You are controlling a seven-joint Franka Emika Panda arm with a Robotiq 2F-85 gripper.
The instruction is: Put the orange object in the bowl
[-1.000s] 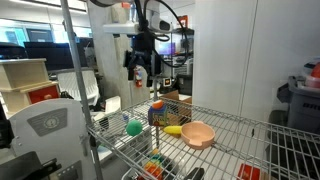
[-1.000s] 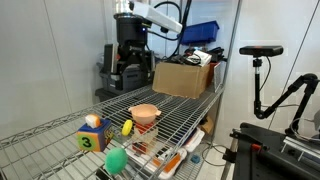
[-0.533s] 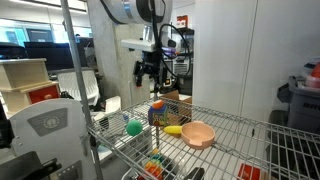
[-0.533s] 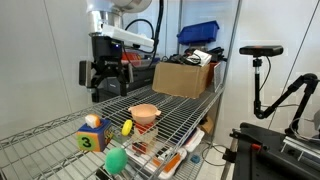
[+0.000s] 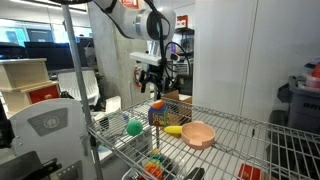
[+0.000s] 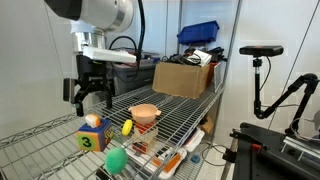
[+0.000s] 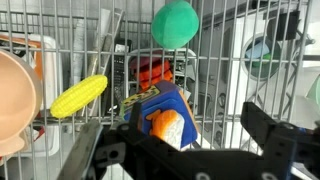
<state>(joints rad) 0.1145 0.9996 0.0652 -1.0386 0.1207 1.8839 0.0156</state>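
The orange object sits on top of the block below my open fingers, so next I need to move my gripper down with them to either side of the orange object [image 6: 92, 120] and close there.
The orange object [image 5: 157, 103] is small and oblong and sits on top of a coloured toy block [image 5: 157, 115]. Both show in an exterior view [image 6: 92, 120] and in the wrist view [image 7: 165, 126]. The salmon-pink bowl [image 5: 199, 134] stands on the wire shelf to one side, with nothing in it; it also shows in an exterior view [image 6: 146, 112] and at the wrist view's left edge [image 7: 12, 90]. My gripper [image 5: 152, 86] hangs open and empty above the block [image 6: 92, 101]. In the wrist view its fingers [image 7: 193, 116] straddle the block's area.
A yellow corn-like piece [image 5: 173, 130] [image 7: 78, 96] lies between block and bowl. A green ball [image 5: 134, 127] lies near the shelf's edge [image 6: 116, 160]. A cardboard box [image 6: 180, 77] stands at the shelf's far end. Shelf posts [image 5: 70, 80] rise nearby.
My gripper has moved sideways along the shelf and down to above the block with the orange object. The objects have not moved.
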